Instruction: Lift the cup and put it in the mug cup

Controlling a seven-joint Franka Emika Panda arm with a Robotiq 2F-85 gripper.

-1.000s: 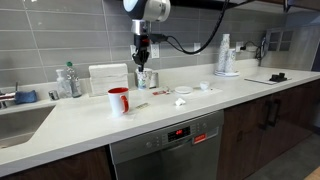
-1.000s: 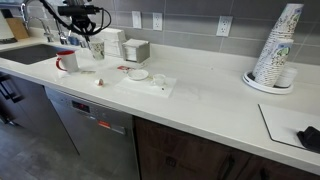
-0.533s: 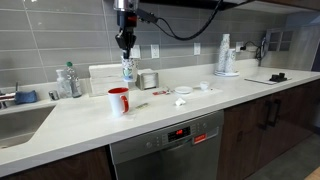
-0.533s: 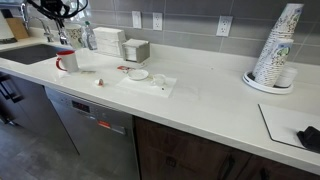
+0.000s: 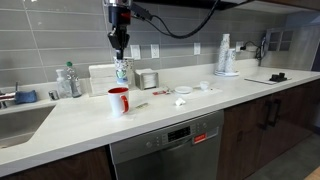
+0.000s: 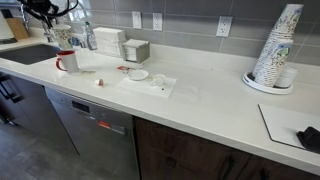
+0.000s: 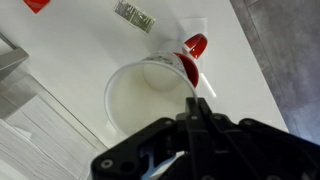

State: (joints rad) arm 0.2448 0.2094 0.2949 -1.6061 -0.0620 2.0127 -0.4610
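The white mug with the red handle stands below my gripper. The gripper eases over the mug's opening [image 7: 189,67] next, lowers slightly and releases the cup's rim.
My gripper [image 5: 120,52] is shut on the rim of the small pale cup [image 5: 122,71] and holds it in the air above the counter. The glossy white mug with the red handle [image 5: 118,100] stands on the counter below the cup and a little nearer the camera. Both exterior views show this: the cup [image 6: 63,37] hangs over the red-handled mug [image 6: 67,61] at the far left. In the wrist view I look down into the cup's white inside [image 7: 148,95], with my fingers [image 7: 190,103] pinching its rim. A bit of red [image 7: 196,44] shows just beyond the cup.
A squat silvery container [image 5: 148,79] and a white napkin box [image 5: 105,78] stand by the wall. A tall stack of white cups [image 6: 278,45] is at the far end. Small packets and a lid [image 6: 138,74] lie mid-counter. A sink [image 5: 15,120] and bottles [image 5: 68,82] sit beyond the mug.
My gripper has lifted the cup from beside the silvery container and carried it sideways to a spot above the red-handled mug.
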